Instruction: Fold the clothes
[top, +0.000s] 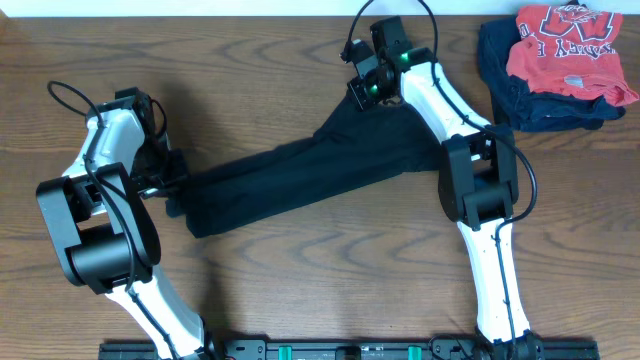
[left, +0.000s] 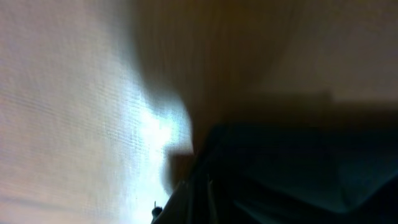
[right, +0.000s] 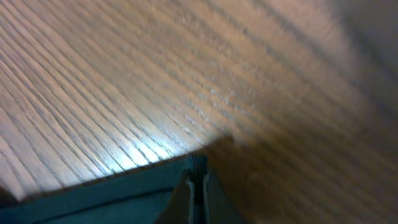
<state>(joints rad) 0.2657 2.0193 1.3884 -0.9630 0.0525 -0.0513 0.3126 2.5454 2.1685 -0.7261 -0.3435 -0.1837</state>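
My right gripper rises next, carries the held edge toward the red T-shirt and lowers to release it over the dark T-shirt's sleeve end, since it stops short.
The clothes, a dark T-shirt (top: 300, 170), lie stretched slantwise across the table from lower left to upper right. My left gripper (top: 178, 190) sits at the lower left end, shut on the cloth. In the blurred left wrist view, dark cloth (left: 298, 174) fills the lower right and the fingers cannot be made out. My right gripper (top: 362, 95) is at the far upper end of the dark T-shirt. In the right wrist view the right gripper (right: 197, 179) is shut on a thin edge of the dark cloth (right: 112, 193), just above the wood.
A red T-shirt with white lettering (top: 565, 40) lies on a folded dark navy garment (top: 530, 100) at the back right corner. Bare wooden table (top: 320, 280) spreads in front of the dark T-shirt, between both arm bases.
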